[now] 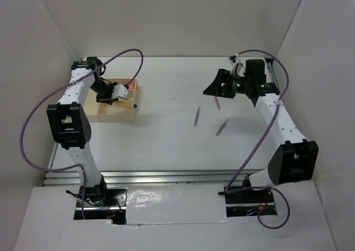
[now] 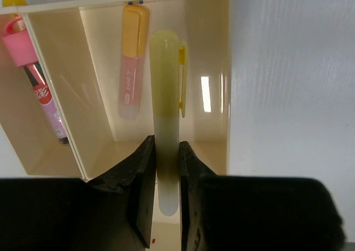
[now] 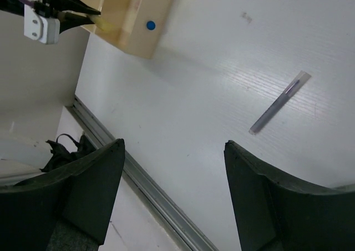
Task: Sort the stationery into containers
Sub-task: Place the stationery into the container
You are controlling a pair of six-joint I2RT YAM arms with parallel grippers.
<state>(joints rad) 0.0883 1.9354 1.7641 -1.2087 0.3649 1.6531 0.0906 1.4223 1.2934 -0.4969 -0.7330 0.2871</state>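
I will next lower my left gripper into the tray's section and let go of the pale yellow marker there, because the section's free bottom [image 1: 126, 106] [image 2: 194, 95] beside the yellow-capped marker is below.
My left gripper [image 2: 166, 146] is shut on a pale yellow marker [image 2: 166, 95] and holds it over the right compartment of the cream plastic tray [image 2: 217, 68]. A marker with a yellow cap [image 2: 133, 62] lies in that compartment. A fat pink highlighter [image 2: 34, 79] lies in the compartment to the left. In the top view the left gripper [image 1: 128, 90] is over the tray [image 1: 108, 113] at the left. My right gripper [image 1: 214, 90] is open and empty above the table. Two thin grey pens [image 1: 197, 116] [image 1: 222, 127] lie mid-table, and a thin pink pen [image 1: 217, 102] lies by the right gripper.
The right wrist view shows one grey pen [image 3: 277, 104] on the white table, the tray [image 3: 138, 18] with a blue dot [image 3: 150, 25] on its side, and the metal rail [image 3: 155, 198] at the table's near edge. White walls surround the table.
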